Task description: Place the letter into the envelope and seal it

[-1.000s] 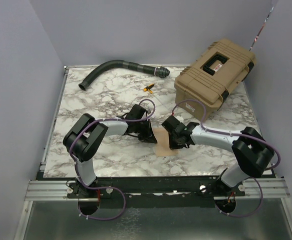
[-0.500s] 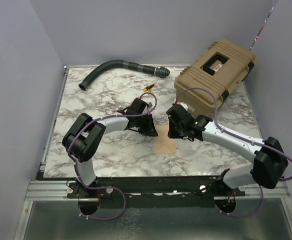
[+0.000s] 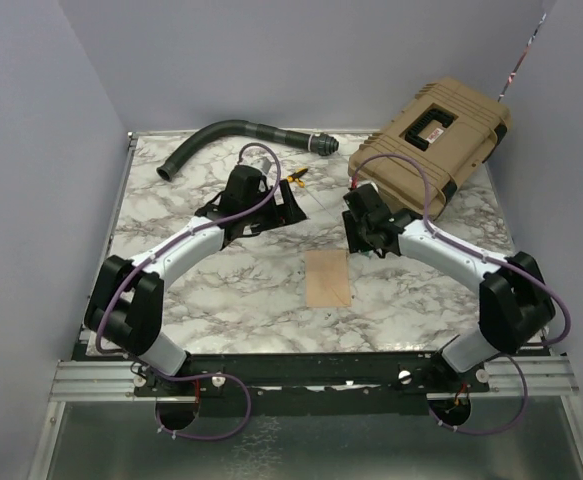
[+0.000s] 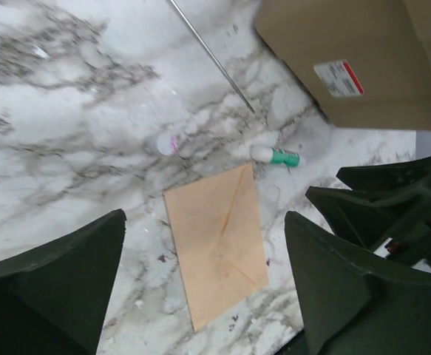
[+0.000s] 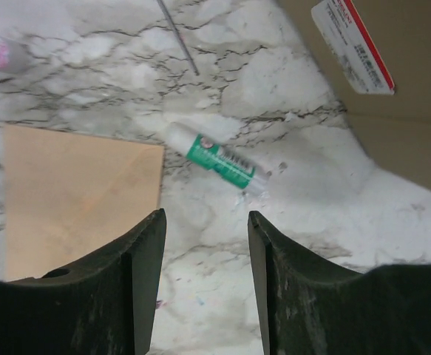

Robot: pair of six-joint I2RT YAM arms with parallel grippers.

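The glue stick lies slanted below the open fingers, so my right gripper needs to turn them and move down to straddle the glue stick's green body point(image 5: 223, 163).
The peach-tan envelope point(image 3: 328, 277) lies flat on the marble table point(image 3: 201, 290), its triangular flap folded down point(image 4: 215, 244). The letter is hidden from view. My left gripper point(image 3: 296, 208) hovers beyond the envelope to its left. In the left wrist view it point(image 4: 204, 218) stands wide open, empty, with the envelope seen between its fingers. My right gripper point(image 3: 363, 243) hangs beyond the envelope's far right corner. It is open and empty point(image 5: 206, 222), with the envelope point(image 5: 75, 192) at its left finger's side.
A green-and-white glue stick point(image 5: 219, 164) lies just beyond the envelope, its white cap point(image 4: 167, 143) nearby. A tan hard case point(image 3: 431, 140) sits at the back right. A black hose point(image 3: 231, 135) lies along the far edge. A small yellow object point(image 3: 296, 178) and a thin rod point(image 4: 211, 55) also lie there.
Both grippers have opened and drawn back from the envelope toward the far side of the table. The envelope now lies uncovered on the table.
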